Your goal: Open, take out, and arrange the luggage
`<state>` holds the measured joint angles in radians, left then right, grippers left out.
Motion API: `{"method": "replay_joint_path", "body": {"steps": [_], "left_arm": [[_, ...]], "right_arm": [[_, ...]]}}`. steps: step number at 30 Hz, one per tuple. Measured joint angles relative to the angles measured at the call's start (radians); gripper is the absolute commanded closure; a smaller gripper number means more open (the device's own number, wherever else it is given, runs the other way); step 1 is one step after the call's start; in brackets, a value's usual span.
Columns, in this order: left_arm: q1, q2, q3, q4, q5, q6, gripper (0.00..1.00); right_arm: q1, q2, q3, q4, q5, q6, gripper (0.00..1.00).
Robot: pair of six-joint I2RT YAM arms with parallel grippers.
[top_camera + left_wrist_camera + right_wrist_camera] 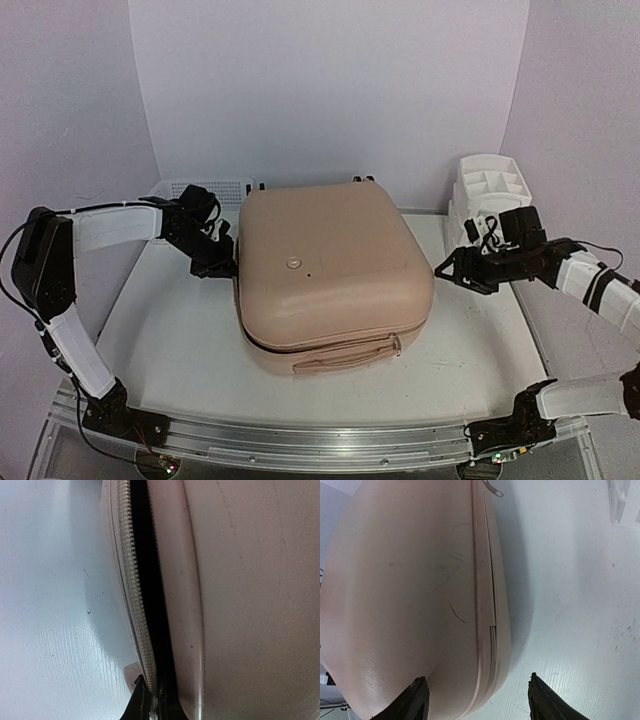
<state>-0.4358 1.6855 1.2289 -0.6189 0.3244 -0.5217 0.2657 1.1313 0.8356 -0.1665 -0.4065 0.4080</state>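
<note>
My left gripper will next push the luggage's zipper outward, swinging the luggage along, and then open to let it go, because the luggage is lying crooked on the tabletop.
The luggage (330, 270), a big peach-pink hard-shell case, lies flat in the middle of the white table (170, 340) with its lid down. Its handle (345, 355) faces the near edge. My left gripper (220, 262) is pressed against the case's left side. In the left wrist view the black fingers (134, 700) are shut on the luggage's zipper (135, 595), beside a dark gap in the seam. My right gripper (447, 270) stands open at the case's right side. In the right wrist view the right gripper (477, 692) has its jaws wide apart, straddling the case's rounded edge (490, 630) without touching it.
A white mesh basket (205, 188) stands behind the left gripper, against the back wall. A white drawer organizer (490, 185) stands at the back right, just behind the right arm. A metal rail (320, 440) runs along the near edge. A zipper pull (492, 489) hangs at the case's far side.
</note>
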Motion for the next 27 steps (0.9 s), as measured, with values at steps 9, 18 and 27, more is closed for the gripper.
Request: {"method": "replay_joint_path", "body": {"steps": [9, 18, 27], "left_arm": [[0.0, 0.106, 0.167, -0.165, -0.007, 0.051, 1.0], [0.001, 0.228, 0.33, -0.216, -0.014, -0.007, 1.0], [0.003, 0.3, 0.421, -0.19, -0.014, -0.029, 1.0]], "right_arm": [[0.056, -0.365, -0.346, 0.033, -0.06, 0.08, 0.4], [0.229, -0.372, -0.47, 0.121, -0.009, 0.167, 0.44], [0.46, -0.315, -0.483, 0.3, 0.165, 0.229, 0.49]]}}
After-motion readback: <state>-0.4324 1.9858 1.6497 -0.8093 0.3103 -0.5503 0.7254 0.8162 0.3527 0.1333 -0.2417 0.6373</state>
